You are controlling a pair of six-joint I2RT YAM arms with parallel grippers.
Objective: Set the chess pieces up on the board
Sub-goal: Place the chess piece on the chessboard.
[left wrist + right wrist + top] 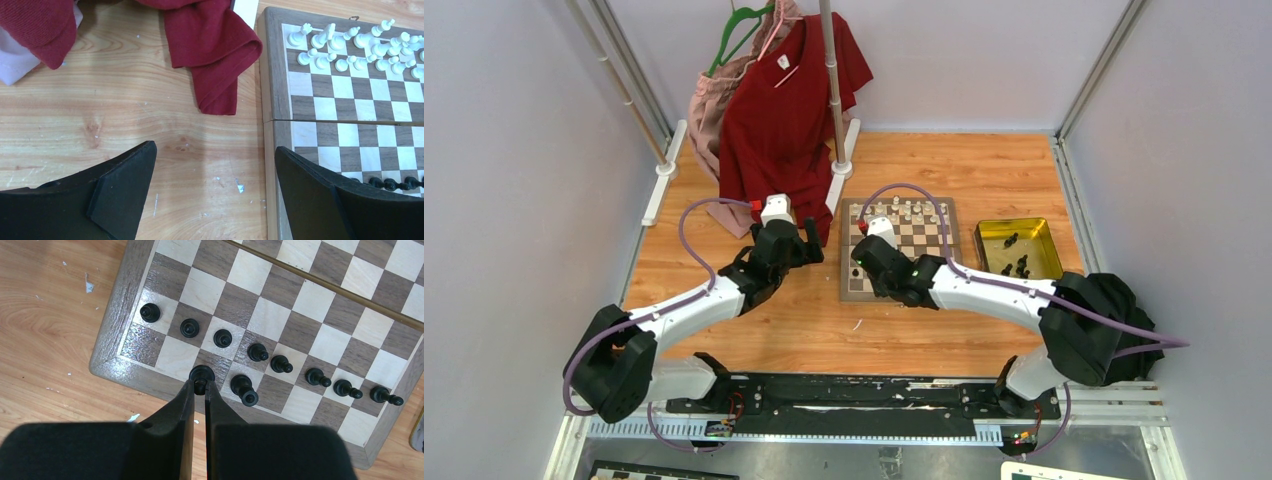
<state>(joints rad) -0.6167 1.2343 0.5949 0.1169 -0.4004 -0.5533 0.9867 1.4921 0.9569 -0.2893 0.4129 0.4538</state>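
The right gripper will lower the black piece it holds onto the dark back-row square next to the taller black piece [243, 388], and then it will open.
The board [924, 240] lies mid-table; it also shows in the right wrist view [125, 357] and the left wrist view [272, 90]. White pieces [350, 45] fill its far two rows. Several black pawns [222, 338] stand in the second near row, and one taller black piece [243, 388] stands in the back row. My right gripper [200, 385] is shut on a black piece [201, 374] over a dark back-row square near the board's left corner. My left gripper [215, 170] is open and empty over bare wood, left of the board's edge.
A yellow metal tray [1020, 248] with a few black pieces stands right of the board. A red shirt [789, 110] hangs on a rack at the back; its hem [215, 55] lies on the table near the board's left edge. A black cloth [1124, 300] lies at right.
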